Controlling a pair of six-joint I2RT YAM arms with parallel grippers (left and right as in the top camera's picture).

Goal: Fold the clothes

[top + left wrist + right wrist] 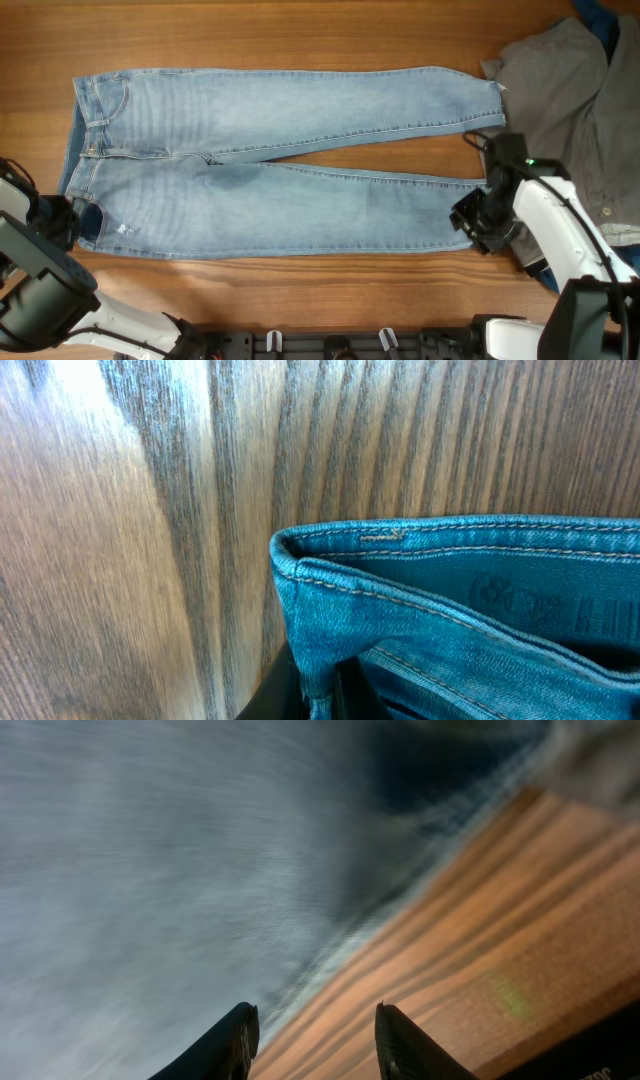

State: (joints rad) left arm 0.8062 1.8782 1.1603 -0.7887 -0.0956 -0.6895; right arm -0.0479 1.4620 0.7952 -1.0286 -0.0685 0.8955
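My right gripper will lower its open fingers around the near corner of the near leg's hem point(468, 246) point(306, 982), because they already straddle that denim edge over the bare wood.
The light blue jeans point(280, 160) lie flat on the wooden table, waistband at the left, both legs running right. My left gripper point(72, 222) is at the lower left corner of the waistband and is shut on a fold of it. The left wrist view shows that waistband corner point(330, 575) pinched between the dark fingers point(322, 705). My right gripper point(472, 222) is open at the hem of the near leg. In the right wrist view the fingers point(315, 1030) straddle the denim edge point(150, 890) over the wood.
A grey garment point(580, 110) lies heaped at the right end of the table, with a dark blue one point(605, 20) behind it. Bare wood point(300, 290) runs along the front edge below the jeans.
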